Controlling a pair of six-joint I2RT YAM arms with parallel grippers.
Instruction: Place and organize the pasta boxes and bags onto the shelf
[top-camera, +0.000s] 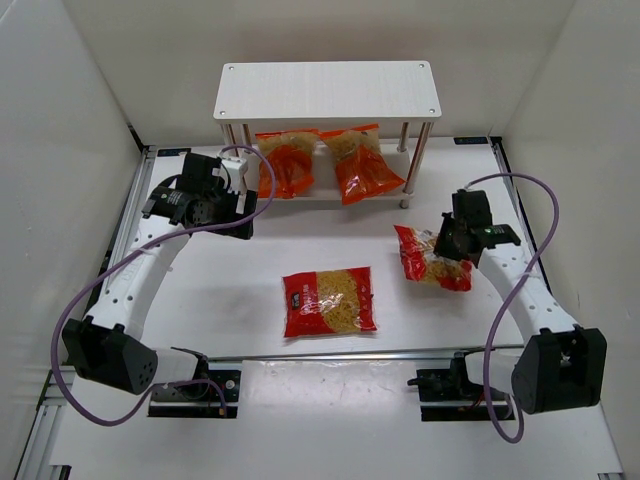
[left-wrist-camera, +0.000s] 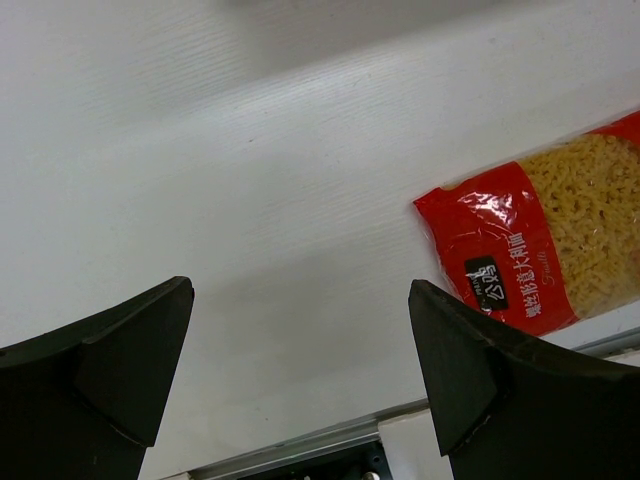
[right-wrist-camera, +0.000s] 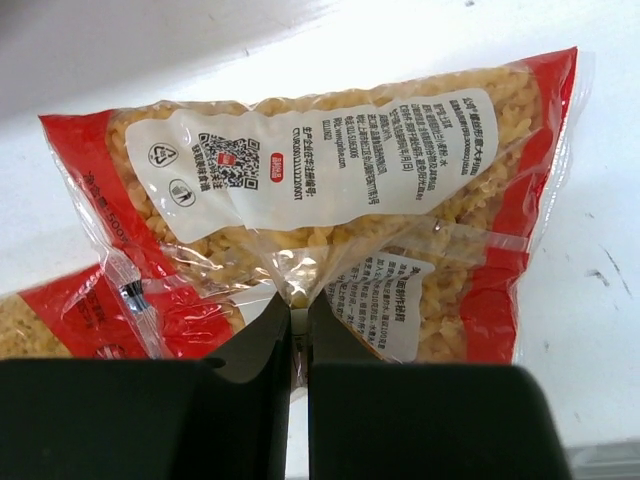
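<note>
The robot's right gripper will next rise outward, tilting up, over the board's nearer end (top-camera: 382, 86) and release the back seam there, because the shelf's top board is bare.
The shelf (top-camera: 325, 90) stands at the back, with two orange pasta bags (top-camera: 287, 160) (top-camera: 360, 162) leaning on its lower board. One red pasta bag (top-camera: 330, 302) (left-wrist-camera: 540, 235) lies flat mid-table. My right gripper (top-camera: 446, 246) (right-wrist-camera: 299, 308) is shut on a pinch of clear plastic of a second red bag (top-camera: 430, 260) (right-wrist-camera: 330, 170), whose label side faces the wrist camera. Over bare table left of the shelf, my left gripper (top-camera: 238, 210) (left-wrist-camera: 300, 300) hangs open with nothing between its fingers. No boxes are in view.
A metal rail (top-camera: 330, 354) (left-wrist-camera: 300, 448) crosses the table near the arm bases. White walls close in the left, right and back sides. In the right wrist view the corner of the flat red bag (right-wrist-camera: 45, 320) shows at lower left.
</note>
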